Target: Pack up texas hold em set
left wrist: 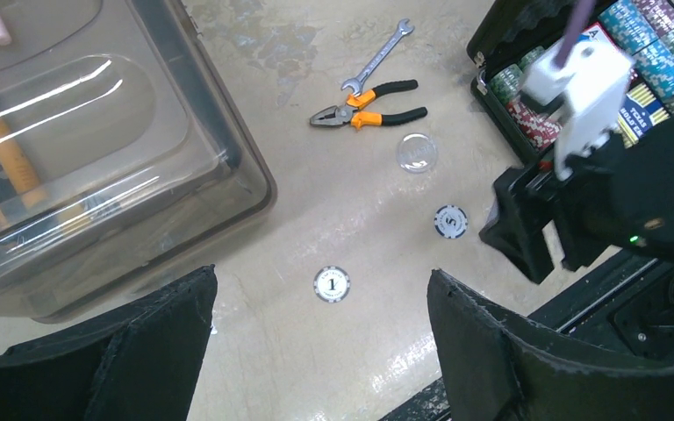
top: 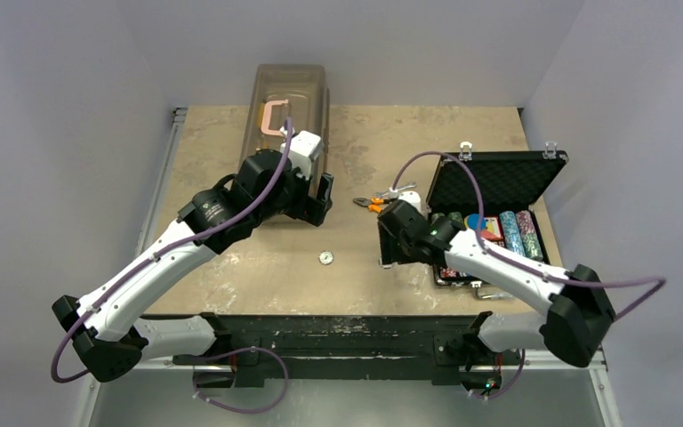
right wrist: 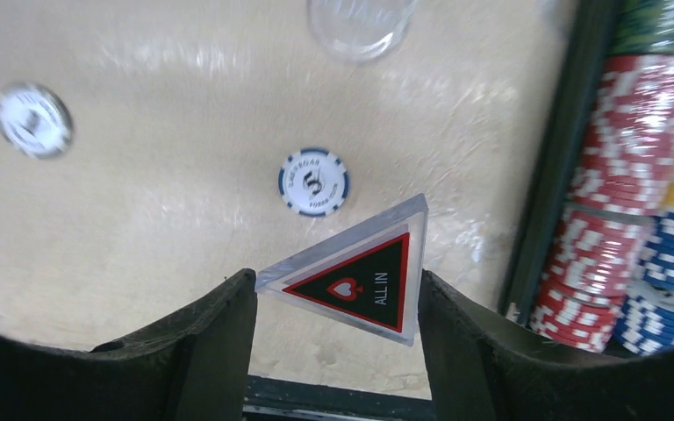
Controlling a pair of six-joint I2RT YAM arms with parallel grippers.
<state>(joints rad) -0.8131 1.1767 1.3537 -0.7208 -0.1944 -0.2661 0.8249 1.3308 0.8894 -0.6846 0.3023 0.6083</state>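
The striped TEXAS box in the open case (top: 498, 182) is uncovered, so my right gripper should next turn and carry the token past the red chips onto that box.
My right gripper (right wrist: 338, 298) is shut on the clear red triangle token (right wrist: 360, 276) marked "ALL IN", held just left of the open black case (top: 498, 182). Rows of poker chips (right wrist: 614, 175) fill the case. On the table lie a blue-edged "5" chip (right wrist: 313, 181), a white "1" chip (left wrist: 332, 283) and a clear round button (left wrist: 417, 153). My left gripper (left wrist: 320, 324) hangs open above the "1" chip with nothing between its fingers. In the top view the left gripper (top: 320, 200) is mid-table and the right gripper (top: 389, 253) sits beside the case.
A large translucent brown box (top: 289, 98) with a pink handle stands at the back, close to my left wrist. Orange-handled pliers (left wrist: 373, 110) and a wrench (left wrist: 377, 57) lie between the box and the case. The table's front edge runs some way in front of both grippers.
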